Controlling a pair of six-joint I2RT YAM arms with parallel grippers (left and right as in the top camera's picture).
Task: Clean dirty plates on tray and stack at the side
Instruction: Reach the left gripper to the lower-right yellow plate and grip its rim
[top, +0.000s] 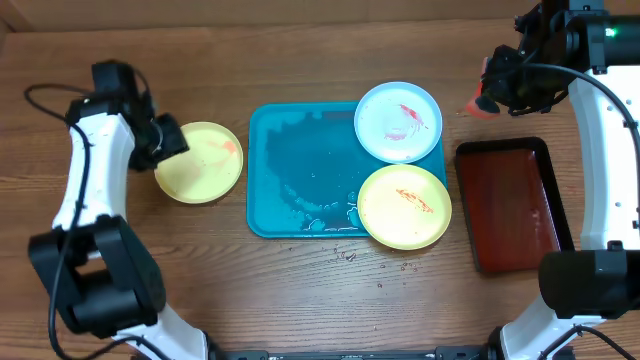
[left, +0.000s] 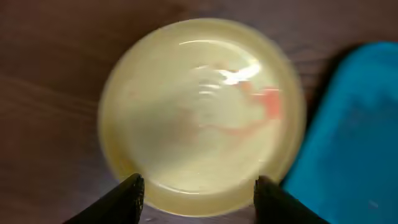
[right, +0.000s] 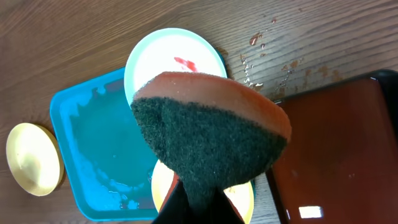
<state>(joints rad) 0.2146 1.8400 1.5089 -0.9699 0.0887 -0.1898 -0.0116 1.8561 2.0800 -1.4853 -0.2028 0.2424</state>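
Note:
My left gripper is to swing across the teal tray (top: 300, 205) next and go down onto the tray-side rim of the overhanging yellow-green plate, because red smears mark that plate.
On the bare table left of the teal tray (top: 300, 205) lies a yellow-green plate (top: 205, 165) with a faint red smear. My left gripper (top: 170, 140) hovers at its left rim. In the left wrist view the gripper (left: 198, 198) is open, its fingers (left: 127, 199) either side of that plate's (left: 202, 106) near rim. A light-blue plate (top: 399, 121) with red smears rests on the tray's back right corner. Another smeared yellow-green plate (top: 404, 206) overhangs its front right corner. My right gripper (top: 492, 88) hangs high at the back right, shut (right: 199, 202) on an orange and dark green sponge (right: 211, 130).
A dark red-brown tray (top: 512, 205) lies right of the teal one. Foam and water sit on the teal tray's floor (right: 93, 143). Small droplets dot the table (top: 345, 256) in front of the tray.

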